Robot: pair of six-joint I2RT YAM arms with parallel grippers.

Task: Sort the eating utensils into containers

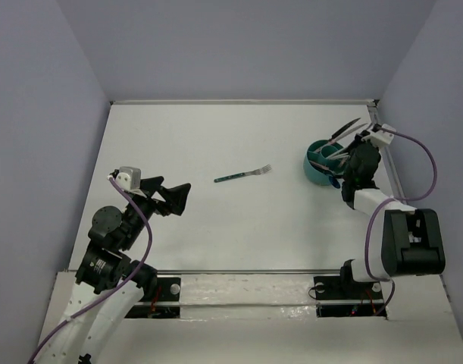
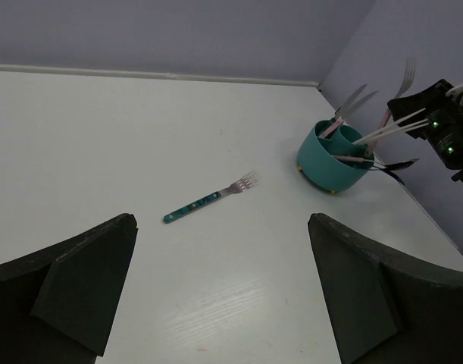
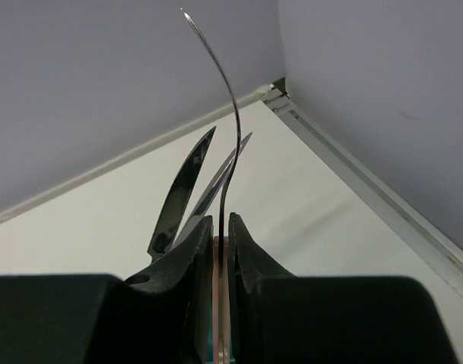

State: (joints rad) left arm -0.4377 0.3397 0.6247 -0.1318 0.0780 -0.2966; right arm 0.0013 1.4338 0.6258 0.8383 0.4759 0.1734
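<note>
My right gripper holds the fork, and the fork's pale-pink handle already reaches into the teal cup. It will move down a little over the cup's side by the bar (image 1: 343, 160) (image 3: 222, 358) and then open.
A fork with a teal-green handle (image 1: 242, 175) lies flat mid-table, also in the left wrist view (image 2: 212, 197). The round teal cup (image 1: 317, 168) stands at the far right (image 2: 330, 163) with several utensils leaning out of it (image 2: 351, 105). My right gripper (image 1: 358, 155) is over the cup's right side. In its wrist view it (image 3: 222, 221) is shut on a thin pink-handled metal utensil (image 3: 229, 114) seen edge-on, pointing up. Two silver blades (image 3: 178, 199) stand behind the fingers. My left gripper (image 1: 174, 199) is open and empty (image 2: 222, 224), left of and nearer than the fork.
Grey-blue walls close the table at the back and both sides. A metal rail (image 3: 367, 189) runs along the right edge close to the cup. The right arm's purple cable (image 1: 430, 163) loops out toward the right wall.
</note>
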